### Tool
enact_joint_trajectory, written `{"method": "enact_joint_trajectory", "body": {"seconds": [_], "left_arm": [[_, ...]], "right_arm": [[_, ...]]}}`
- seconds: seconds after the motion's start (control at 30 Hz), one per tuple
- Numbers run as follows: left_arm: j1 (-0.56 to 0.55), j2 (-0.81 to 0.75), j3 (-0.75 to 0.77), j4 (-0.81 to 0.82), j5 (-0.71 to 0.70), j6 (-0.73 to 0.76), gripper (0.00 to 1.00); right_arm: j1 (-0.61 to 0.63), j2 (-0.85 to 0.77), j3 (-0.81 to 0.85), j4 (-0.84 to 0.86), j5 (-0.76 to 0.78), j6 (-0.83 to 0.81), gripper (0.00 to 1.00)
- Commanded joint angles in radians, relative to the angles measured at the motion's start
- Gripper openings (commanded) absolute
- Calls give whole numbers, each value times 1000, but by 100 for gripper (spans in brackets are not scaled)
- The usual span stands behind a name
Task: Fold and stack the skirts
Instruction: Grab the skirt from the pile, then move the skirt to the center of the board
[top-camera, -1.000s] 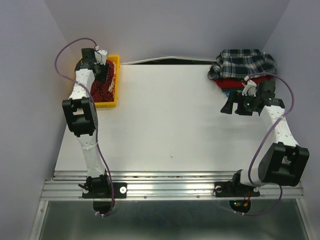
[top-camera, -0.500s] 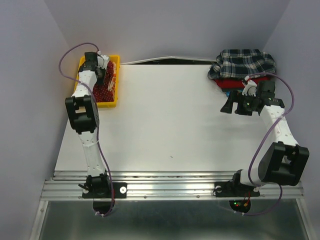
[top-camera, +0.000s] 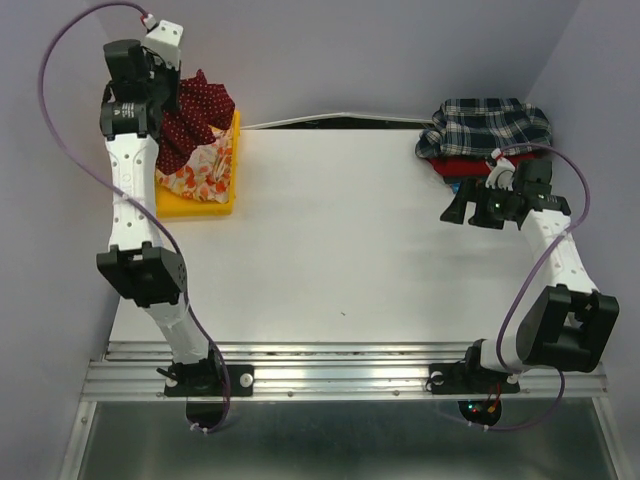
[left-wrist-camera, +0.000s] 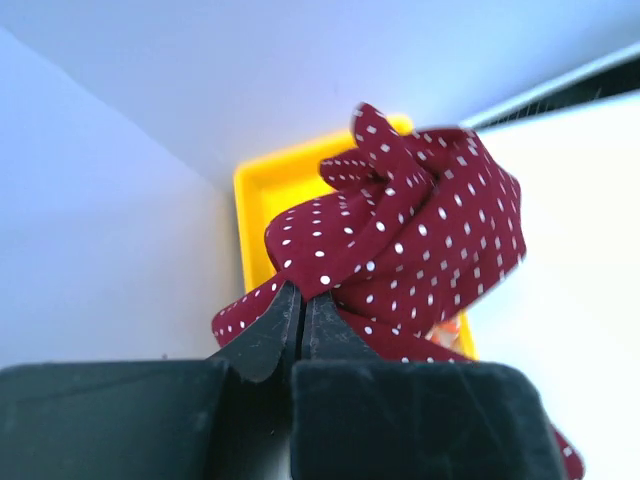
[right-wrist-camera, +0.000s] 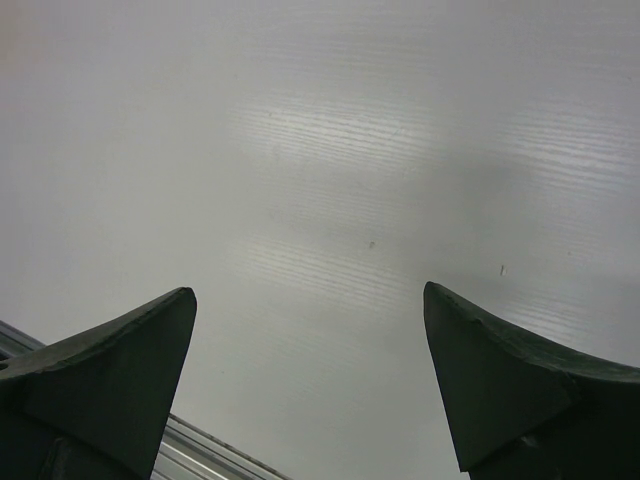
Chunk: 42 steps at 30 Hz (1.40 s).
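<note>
The left gripper swings back toward the table's middle next, away from the bin, and lowers the dotted skirt there, since the white table beside the bin lies bare.
My left gripper (top-camera: 168, 92) is shut on the dark red dotted skirt (top-camera: 195, 115), which hangs lifted above the yellow bin (top-camera: 212, 208). In the left wrist view the gripper (left-wrist-camera: 301, 296) pinches a fold of that skirt (left-wrist-camera: 420, 235). The cream skirt with orange-red blobs (top-camera: 198, 172) lies in the bin beneath it. At the back right, the plaid skirt (top-camera: 490, 125) rests on top of the plain red skirt (top-camera: 470, 167). My right gripper (top-camera: 460, 212) hovers open over the bare table just in front of that pile, with nothing between its fingers (right-wrist-camera: 130, 350).
The white table (top-camera: 340, 250) runs between the bin and the pile. A metal rail (top-camera: 340, 365) lines the near edge, and grey walls close in on both sides. A cable runs along the back edge.
The left gripper closed on the dotted skirt inside the bin and rose, pulling it up out of the bin. The right arm has barely moved.
</note>
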Motion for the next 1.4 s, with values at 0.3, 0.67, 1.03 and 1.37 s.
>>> {"method": "enact_joint_trajectory", "body": {"seconds": [0.3,0.67,1.03,1.37], "left_arm": [[-204,-402,-312,-17,390,75,0],[-532,-452,-893,156,396,36,0],[-850,-513,-1182,-19,241,368,15],[-876,-568,-1118,-10,195,227,61]], "right_arm": [[7,-32,79,9,-71,-22,100],[7,0,69,-34,-86,-65,100],[18,14,56,-131,-152,-157,100],[70,43,-37,-187,-163,-155,100]]}}
